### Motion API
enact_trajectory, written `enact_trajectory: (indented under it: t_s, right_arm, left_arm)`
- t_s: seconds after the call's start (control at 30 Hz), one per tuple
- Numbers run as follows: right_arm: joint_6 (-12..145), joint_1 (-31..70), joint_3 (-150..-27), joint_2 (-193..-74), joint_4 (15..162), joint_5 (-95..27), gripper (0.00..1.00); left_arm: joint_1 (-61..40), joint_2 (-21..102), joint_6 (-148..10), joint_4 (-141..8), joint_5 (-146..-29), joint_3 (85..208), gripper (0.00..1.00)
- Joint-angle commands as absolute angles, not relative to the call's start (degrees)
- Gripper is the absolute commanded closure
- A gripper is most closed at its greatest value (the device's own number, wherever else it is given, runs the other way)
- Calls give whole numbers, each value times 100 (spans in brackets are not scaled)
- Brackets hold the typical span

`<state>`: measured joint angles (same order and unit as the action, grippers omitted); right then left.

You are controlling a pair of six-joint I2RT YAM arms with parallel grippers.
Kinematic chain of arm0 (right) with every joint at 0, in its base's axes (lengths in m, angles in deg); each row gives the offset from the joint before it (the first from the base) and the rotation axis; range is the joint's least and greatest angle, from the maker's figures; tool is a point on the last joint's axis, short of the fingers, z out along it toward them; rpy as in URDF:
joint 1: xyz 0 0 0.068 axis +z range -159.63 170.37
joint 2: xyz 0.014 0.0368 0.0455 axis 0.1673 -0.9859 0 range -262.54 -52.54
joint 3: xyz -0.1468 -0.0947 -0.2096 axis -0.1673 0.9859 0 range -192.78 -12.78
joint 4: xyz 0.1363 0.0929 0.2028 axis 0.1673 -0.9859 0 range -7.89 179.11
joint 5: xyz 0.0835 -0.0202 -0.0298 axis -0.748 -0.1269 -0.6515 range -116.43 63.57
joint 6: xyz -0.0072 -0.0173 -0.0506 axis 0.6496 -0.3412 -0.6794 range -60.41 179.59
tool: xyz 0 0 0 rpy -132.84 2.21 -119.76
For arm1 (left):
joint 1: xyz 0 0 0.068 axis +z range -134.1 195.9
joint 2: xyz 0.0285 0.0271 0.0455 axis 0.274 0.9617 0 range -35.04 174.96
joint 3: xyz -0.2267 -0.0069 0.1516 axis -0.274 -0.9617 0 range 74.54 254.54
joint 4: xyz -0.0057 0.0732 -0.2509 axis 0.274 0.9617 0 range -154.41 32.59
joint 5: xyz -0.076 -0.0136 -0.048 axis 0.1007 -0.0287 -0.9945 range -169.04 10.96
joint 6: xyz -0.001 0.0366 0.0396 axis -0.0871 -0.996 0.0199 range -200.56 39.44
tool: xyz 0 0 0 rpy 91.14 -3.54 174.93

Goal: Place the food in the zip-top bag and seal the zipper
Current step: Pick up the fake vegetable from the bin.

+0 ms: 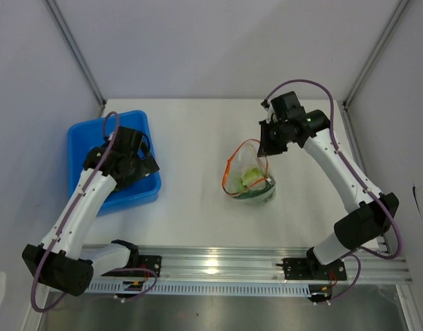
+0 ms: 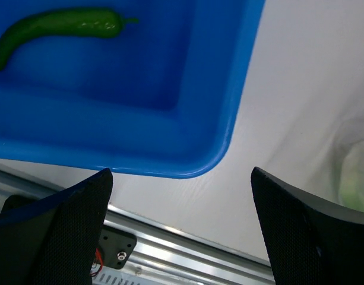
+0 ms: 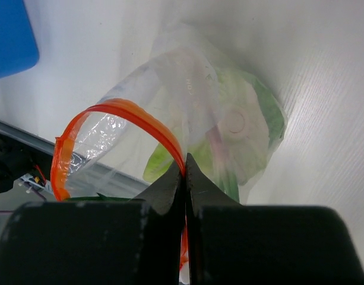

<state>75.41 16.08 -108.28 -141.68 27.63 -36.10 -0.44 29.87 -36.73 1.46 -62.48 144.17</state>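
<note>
The pepper's stem end (image 2: pixel 105 24) lies crosswise below, so my left gripper will next go left in its wrist view to it, turn and lower its fingers on either side.
The clear zip-top bag (image 1: pixel 252 178) lies mid-table with its mouth held up and gaping. My right gripper (image 3: pixel 185 169) is shut on the orange-red zipper (image 3: pixel 134 114), pinching it at the rim. Pale white-and-green leafy food (image 3: pixel 241 124) shows through the bag's plastic. A slim green pepper (image 2: pixel 57 25) lies in the blue bin (image 2: pixel 170 124). My left gripper (image 2: pixel 182 196) hangs open over the bin's near right corner, nothing between its fingers. In the top view the left gripper (image 1: pixel 139 165) is over the bin (image 1: pixel 80 141), well left of the bag.
A metal rail (image 1: pixel 218 265) with the arm bases runs along the near table edge. White walls and frame posts close in the back and sides. Bare white tabletop (image 1: pixel 190 200) lies between bin and bag.
</note>
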Motion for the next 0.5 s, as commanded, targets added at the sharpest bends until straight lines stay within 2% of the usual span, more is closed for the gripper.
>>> enact_trajectory:
  t_s: [0.0,0.1,0.3,0.47]
  right_arm:
    - [7488,1428,-11025,-14289,2626,-3907,100]
    - [7506,1366,-11129,-14543,2644,-4014,100]
    - [7453,1287,-11560,-15027,2556,-4119,100]
    - [7488,1076,-11886,-15273,2583,-4269,100]
  left_arm:
    - [305,3123,-3802,538,-6013,14416,1]
    - [771,3306,-3688,274,-6321,14240,0]
    - [1334,4088,-3740,-59,-5838,14537,0]
    - [2063,4704,-3558,-333,-6066,14565,1]
